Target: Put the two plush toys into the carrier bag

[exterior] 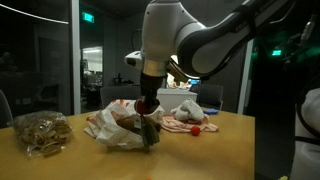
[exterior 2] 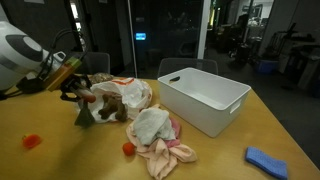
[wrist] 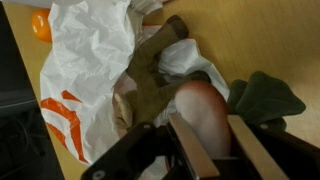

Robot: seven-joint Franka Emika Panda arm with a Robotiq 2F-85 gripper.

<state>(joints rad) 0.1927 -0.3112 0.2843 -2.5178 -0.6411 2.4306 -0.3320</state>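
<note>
The red toy still hangs at the bag's edge, so my gripper will next bring it across and down onto the white folds (exterior: 118,125) beside the brown toy and release it.
My gripper (wrist: 207,128) is shut on the round red plush toy (wrist: 198,100), whose green leafy end (wrist: 266,100) hangs to one side. In both exterior views the gripper (exterior: 148,108) (exterior 2: 72,88) holds it just above the table at the carrier bag's edge. The white carrier bag (wrist: 85,55) (exterior: 112,128) (exterior 2: 133,94) has orange print and lies crumpled. The dark brown plush toy (wrist: 150,75) (exterior 2: 108,108) lies among the bag's folds, right beside the red toy.
A clear bag of tan pieces (exterior: 40,132) lies apart from the carrier bag. A white bin (exterior 2: 205,95) and a white-and-pink cloth heap (exterior 2: 160,135) (exterior: 185,113) are close by. A small red ball (exterior 2: 128,149), another red item (exterior 2: 32,141) and a blue item (exterior 2: 265,160) lie on the table.
</note>
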